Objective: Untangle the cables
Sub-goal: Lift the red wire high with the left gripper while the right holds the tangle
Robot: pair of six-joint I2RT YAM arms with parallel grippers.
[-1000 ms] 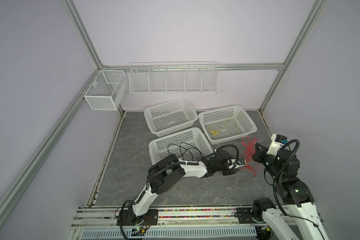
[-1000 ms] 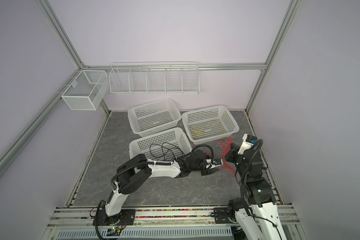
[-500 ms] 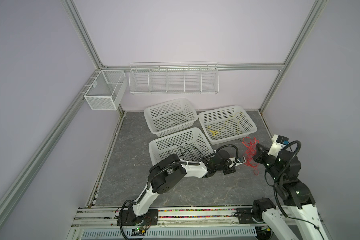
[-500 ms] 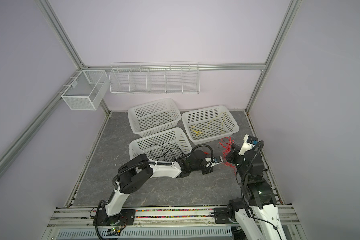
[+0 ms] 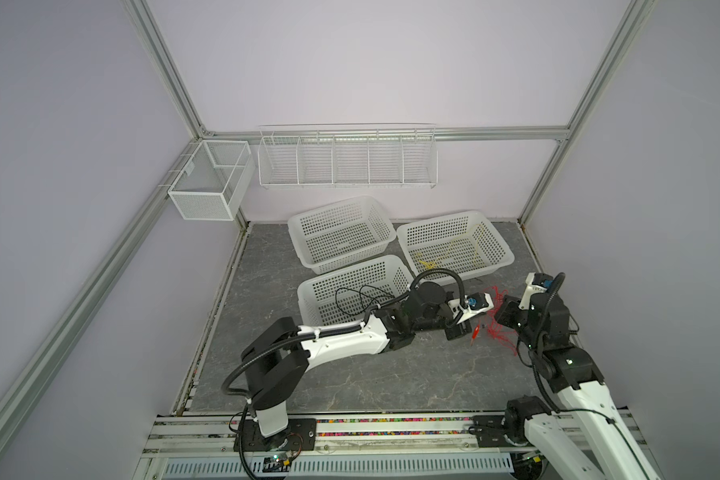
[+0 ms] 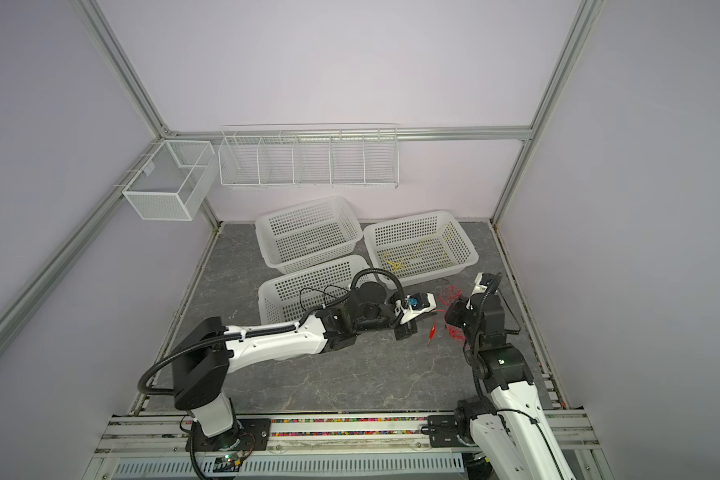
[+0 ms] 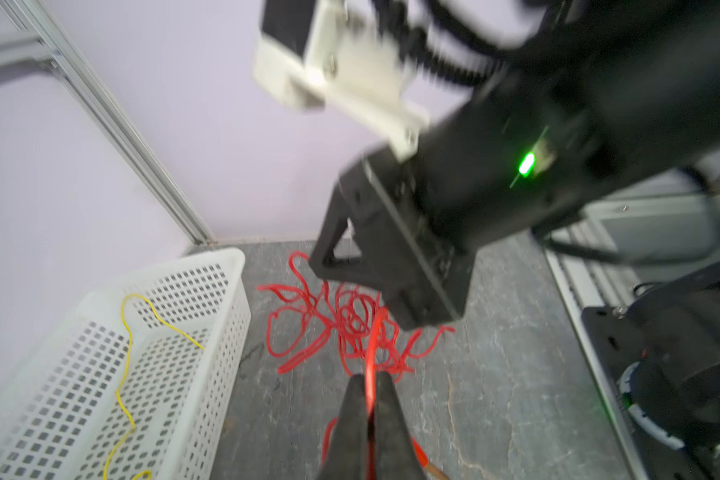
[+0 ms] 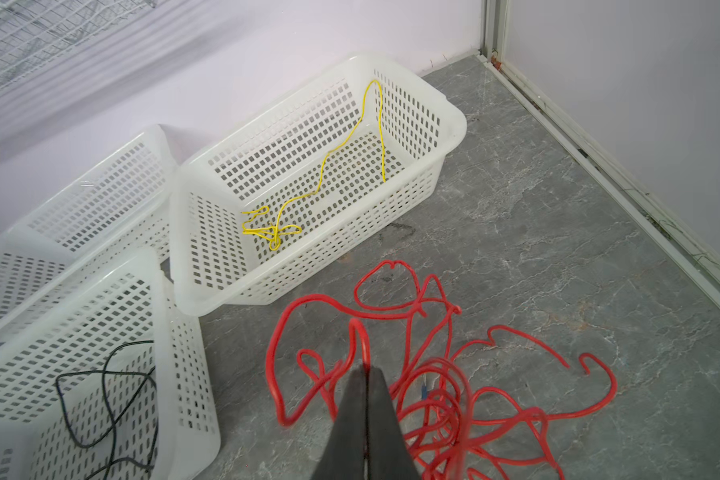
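My right gripper lowers next and opens to reach for the red tangle, since my left gripper holds a red cable.
A tangle of red cables (image 5: 500, 334) (image 8: 441, 399) lies on the grey floor between my two grippers. My left gripper (image 7: 368, 380) (image 5: 468, 332) is shut on one red strand that bends over loosely just past its tips. My right gripper (image 8: 366, 370) (image 5: 499, 321) hangs over the same heap, shut on a red loop. Yellow cables (image 5: 445, 257) (image 8: 329, 166) lie in the right-hand white basket (image 5: 437, 217). Black cables (image 5: 358, 295) (image 8: 109, 399) lie in the near basket (image 5: 350, 272).
A third white basket (image 5: 329, 205) stands behind the near one, with nothing visible in it. A wire rack (image 5: 346, 158) and a mesh box (image 5: 208, 183) hang on the walls. The right wall's floor rail (image 8: 599, 166) runs close beside the red heap.
My left gripper has shut on a red strand and lifted it up off the floor. My right gripper has stayed shut and moved a little to the left.
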